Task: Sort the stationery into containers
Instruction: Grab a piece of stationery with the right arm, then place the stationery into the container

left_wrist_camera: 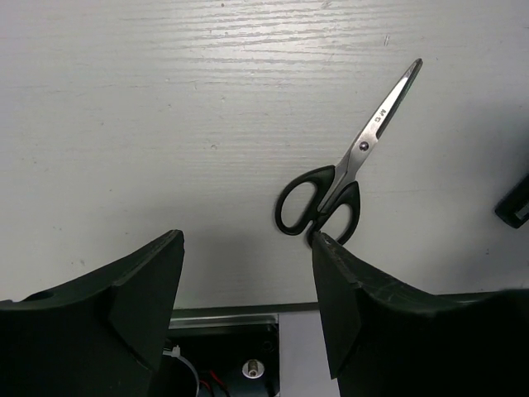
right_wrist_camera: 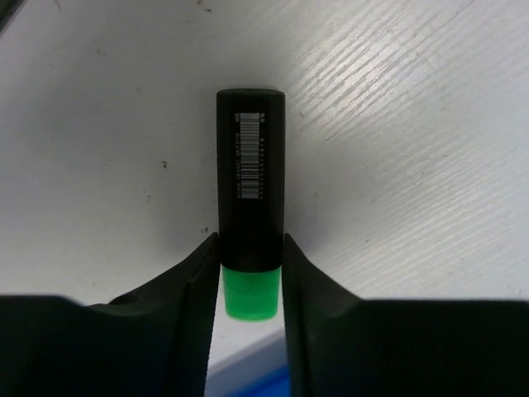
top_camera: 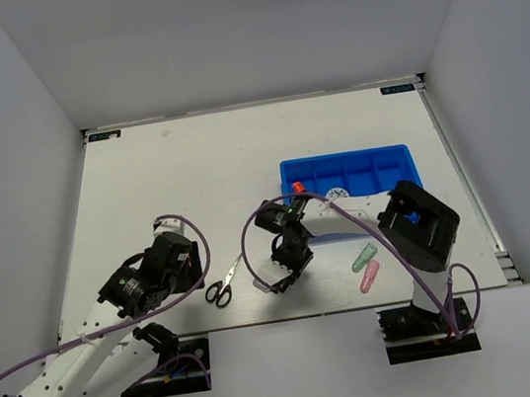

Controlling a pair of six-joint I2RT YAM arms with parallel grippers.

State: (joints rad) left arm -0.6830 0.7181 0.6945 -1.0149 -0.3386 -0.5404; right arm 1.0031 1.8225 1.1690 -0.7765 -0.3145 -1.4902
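Observation:
A marker already lies in the blue bin's section (top_camera: 297,183) with the orange-ended marker, so next my right gripper will go up, move outward over that section and come down to release its black marker.
My right gripper (right_wrist_camera: 250,244) is shut on a black marker (right_wrist_camera: 250,157) with a green end (right_wrist_camera: 250,294), held just above the white table. In the top view this gripper (top_camera: 285,260) hangs left of and in front of the blue divided bin (top_camera: 393,155). An orange-ended marker (top_camera: 297,187) and a blue-and-white disc (top_camera: 337,191) lie in the bin. Black-handled scissors (top_camera: 223,285) lie closed on the table, also in the left wrist view (left_wrist_camera: 343,178). My left gripper (left_wrist_camera: 248,248) (top_camera: 177,262) is open and empty, left of the scissors. Small green (top_camera: 361,261) and pink (top_camera: 368,278) pieces lie near the front edge.
White walls close in the table on the left, back and right. The table's near edge with its metal rail (left_wrist_camera: 231,316) runs just below my left gripper. The right arm's elbow (top_camera: 424,225) stands over the bin's near right corner.

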